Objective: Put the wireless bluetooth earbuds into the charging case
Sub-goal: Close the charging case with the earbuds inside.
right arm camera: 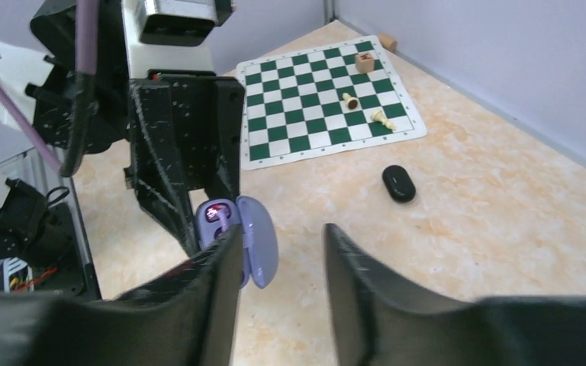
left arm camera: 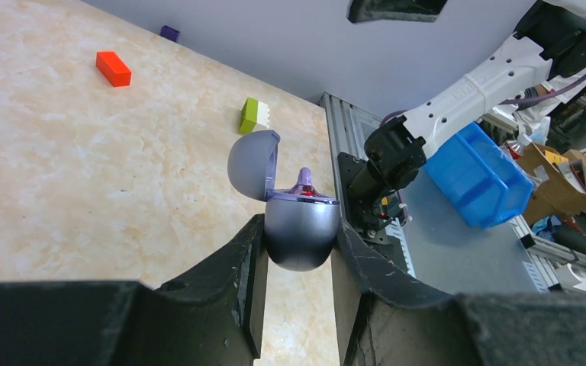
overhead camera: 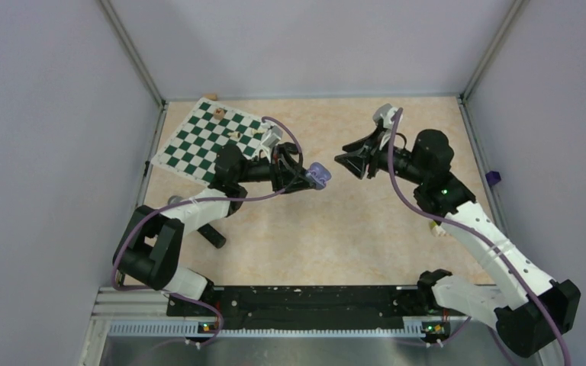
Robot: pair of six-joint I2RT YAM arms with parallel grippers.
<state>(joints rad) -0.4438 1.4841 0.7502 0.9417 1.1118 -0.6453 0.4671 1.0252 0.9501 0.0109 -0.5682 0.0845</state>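
Observation:
The clear tabletop is below and outward of my left gripper, so that gripper will next carry the charging case [left arm camera: 301, 232] outward and down and release it.
My left gripper [left arm camera: 299, 232] is shut on the lower half of a pale purple charging case [left arm camera: 301, 232], held above the table with its lid [left arm camera: 252, 164] swung open. One pale purple earbud [left arm camera: 304, 180] stands in the case, its stem poking up above the rim. In the right wrist view the case [right arm camera: 220, 223] shows a red glow inside. My right gripper [right arm camera: 282, 255] hangs just beside the lid, open, with nothing between its fingers. From above, the left gripper [overhead camera: 313, 177] and the right gripper [overhead camera: 346, 162] face each other mid-table. No other earbuds show.
A black oval case [right arm camera: 399, 184] lies on the table near the green chessboard [overhead camera: 214, 141], which carries a few chess pieces. A red block [left arm camera: 113, 69], a green block [left arm camera: 254, 116] and a small purple block [left arm camera: 169, 33] lie toward the right side. A blue bin [left arm camera: 481, 175] sits off the table.

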